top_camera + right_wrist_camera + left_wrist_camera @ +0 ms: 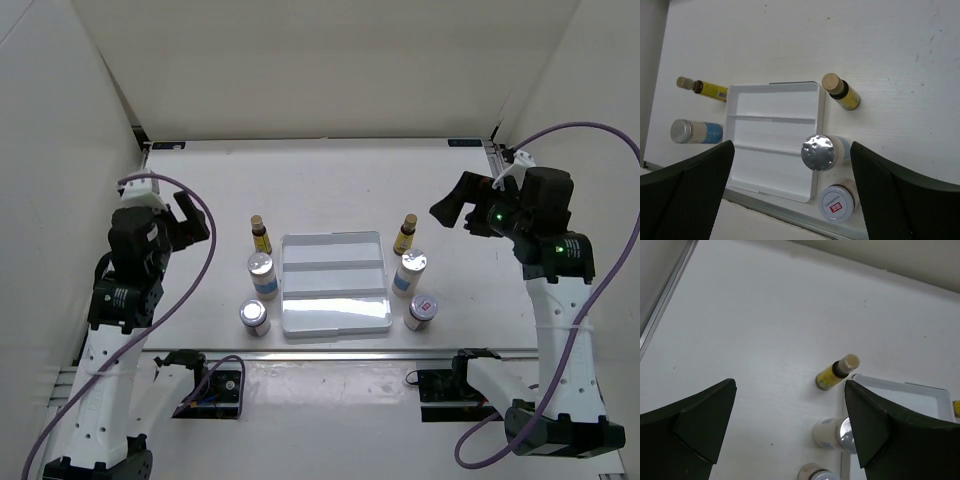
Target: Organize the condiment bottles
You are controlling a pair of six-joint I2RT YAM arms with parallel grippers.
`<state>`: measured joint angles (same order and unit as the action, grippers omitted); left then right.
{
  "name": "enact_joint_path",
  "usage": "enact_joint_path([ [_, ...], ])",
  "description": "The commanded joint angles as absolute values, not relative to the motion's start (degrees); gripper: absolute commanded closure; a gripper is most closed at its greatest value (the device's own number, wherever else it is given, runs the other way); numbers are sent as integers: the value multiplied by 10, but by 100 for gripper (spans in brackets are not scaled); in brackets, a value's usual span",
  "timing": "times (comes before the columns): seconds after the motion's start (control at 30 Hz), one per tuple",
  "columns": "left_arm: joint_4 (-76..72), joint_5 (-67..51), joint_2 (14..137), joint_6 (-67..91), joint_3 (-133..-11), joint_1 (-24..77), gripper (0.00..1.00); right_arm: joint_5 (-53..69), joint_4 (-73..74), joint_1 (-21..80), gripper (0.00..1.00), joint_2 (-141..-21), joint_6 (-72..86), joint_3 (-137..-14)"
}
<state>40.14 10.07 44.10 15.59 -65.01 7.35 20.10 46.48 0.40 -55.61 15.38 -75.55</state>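
I will next move my right gripper across to the left in the top view and down around the cap of the nearer amber bottle, which stands clear below.
Three condiment bottles stand on each side of the tray. On the left are a slim amber bottle (260,234) and two white jars with silver lids (262,274) (254,317). On the right are an amber bottle (405,234), a silver-lidded jar (409,272) and a jar with a red-marked white lid (422,311). My left gripper (190,220) hangs open and empty, high and left of the left row; its view shows that row's amber bottle (837,372) and a jar (835,431). My right gripper (450,208) is open and empty, high and right of the right row (822,151).
A white rectangular tray (334,250) with three empty compartments lies between the two rows. It also shows in the right wrist view (770,105). White walls enclose the table on three sides. The table's metal front rail (330,352) runs just in front of the near jars.
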Motion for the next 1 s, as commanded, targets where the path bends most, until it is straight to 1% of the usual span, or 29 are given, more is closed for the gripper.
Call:
enact_joint_path([
  [0.0,421,162,405,165,-608,76,0,130,492,4,0,-550,196,-779],
  [0.1,413,173,400,165,-600,76,0,63,518,4,0,-550,249,-757],
  [0.17,397,167,400,172,-592,76,0,92,495,4,0,-550,205,-740],
  [0.23,397,161,416,172,-587,83,0,111,483,4,0,-555,193,-734],
  [0.3,397,161,424,178,-587,90,0,154,461,4,0,-575,176,-727],
  [0.33,397,161,424,200,-587,97,0,170,454,4,0,-587,176,-732],
  [0.37,397,143,424,212,-582,97,0,178,460,9,1,-623,176,-743],
  [0.4,397,126,424,212,-575,97,0,178,469,19,10,-642,176,-757],
  [0.43,388,92,424,212,-575,97,0,171,481,29,13,-680,166,-767],
  [0.5,380,76,424,212,-569,97,0,137,486,67,19,-713,161,-797],
  [0.53,380,76,430,207,-569,97,0,94,492,80,24,-740,155,-803],
  [0.6,380,84,437,207,-569,97,0,55,492,117,26,-765,149,-819],
  [0.67,380,84,444,207,-569,97,0,4,492,145,26,-796,149,-831],
  [0.8,380,84,444,207,-569,97,0,-52,492,175,26,-854,144,-838],
  [0.97,380,91,449,201,-569,97,0,-83,473,180,28,-903,139,-838],
])
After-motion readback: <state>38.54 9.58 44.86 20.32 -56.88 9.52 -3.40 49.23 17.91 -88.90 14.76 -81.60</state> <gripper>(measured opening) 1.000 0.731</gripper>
